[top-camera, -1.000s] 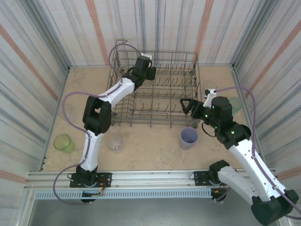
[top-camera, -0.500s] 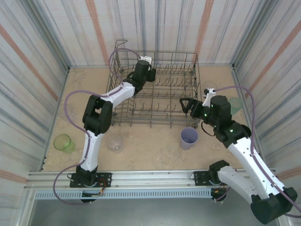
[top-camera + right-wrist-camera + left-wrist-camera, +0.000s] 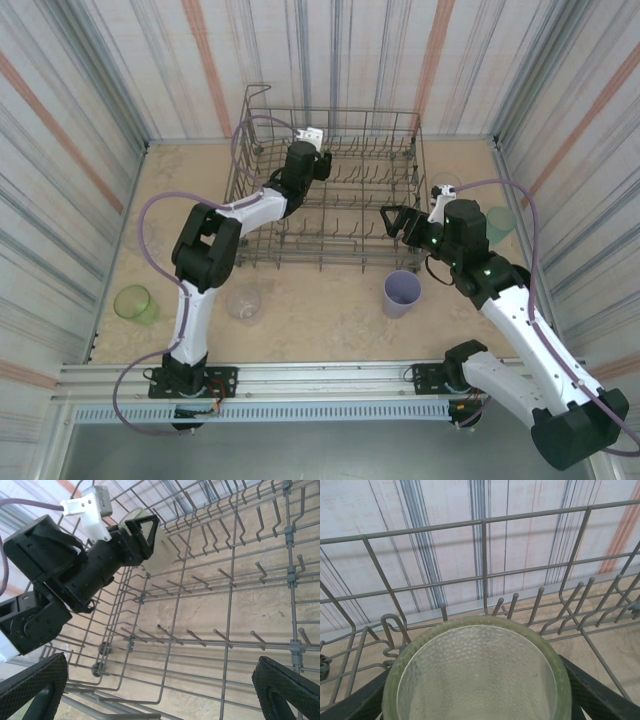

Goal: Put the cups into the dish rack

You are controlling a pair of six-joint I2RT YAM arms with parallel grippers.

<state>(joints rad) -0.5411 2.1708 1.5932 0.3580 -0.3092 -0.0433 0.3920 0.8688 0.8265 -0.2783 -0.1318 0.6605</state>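
Observation:
I will lower my left gripper next until the olive-yellow cup (image 3: 477,672) rests among the rack's back wires, and I will release it there, because those pegs stand below my gripper.
My left gripper (image 3: 320,165) reaches into the back left of the grey wire dish rack (image 3: 345,205), shut on an olive-yellow cup (image 3: 477,672) held above the tines. From the right wrist the same cup (image 3: 162,555) sits between the left fingers. My right gripper (image 3: 393,224) hangs open and empty over the rack's near right corner, its pads (image 3: 290,690) spread wide. A lavender cup (image 3: 402,293) stands in front of the rack. A clear cup (image 3: 243,303) and a bright green cup (image 3: 132,302) stand at the front left.
A teal cup (image 3: 500,222) and a clear cup (image 3: 445,187) stand to the right of the rack, behind my right arm. Striped walls close in the sandy table on three sides. The rack's tall back wall (image 3: 483,565) rises just beyond the held cup.
My left gripper has lowered the olive-yellow cup a little. The right arm has shifted slightly left, its jaws still open.

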